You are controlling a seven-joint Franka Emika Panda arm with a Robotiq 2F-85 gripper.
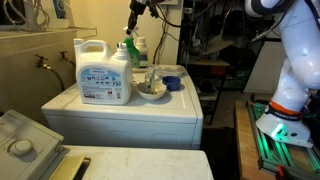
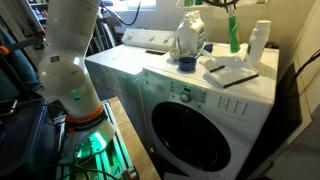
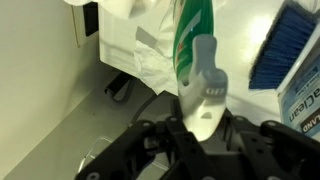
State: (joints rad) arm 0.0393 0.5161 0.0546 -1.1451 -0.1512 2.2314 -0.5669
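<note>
I will next lower the spray bottle (image 2: 233, 35) with my gripper onto the machine top (image 2: 237, 57) next to the white bottle and let it go, because the green spray bottle is still hanging above that machine top.
My gripper (image 3: 203, 128) is shut on the white spray head of a green spray bottle (image 3: 192, 45). In both exterior views the bottle (image 1: 130, 50) (image 2: 233, 35) hangs from the gripper (image 1: 132, 28) above the top of a white washing machine (image 1: 120, 108), behind a large white detergent jug (image 1: 104, 72) in the first and to the right of it in the second. In the wrist view the bottle points down toward the white machine top and a white cloth-like shape (image 3: 140, 45). A small bowl (image 1: 152, 89) and a blue bowl (image 1: 172, 83) sit just beside the bottle's position.
A front-loading washer (image 2: 190, 125) with a dark door stands below. On its top lie a white dustpan (image 2: 231, 71), a white bottle (image 2: 259, 42), the jug (image 2: 191, 35) and a blue bowl (image 2: 187, 64). The arm's base (image 2: 79, 141) stands beside the machine. A wall is close behind.
</note>
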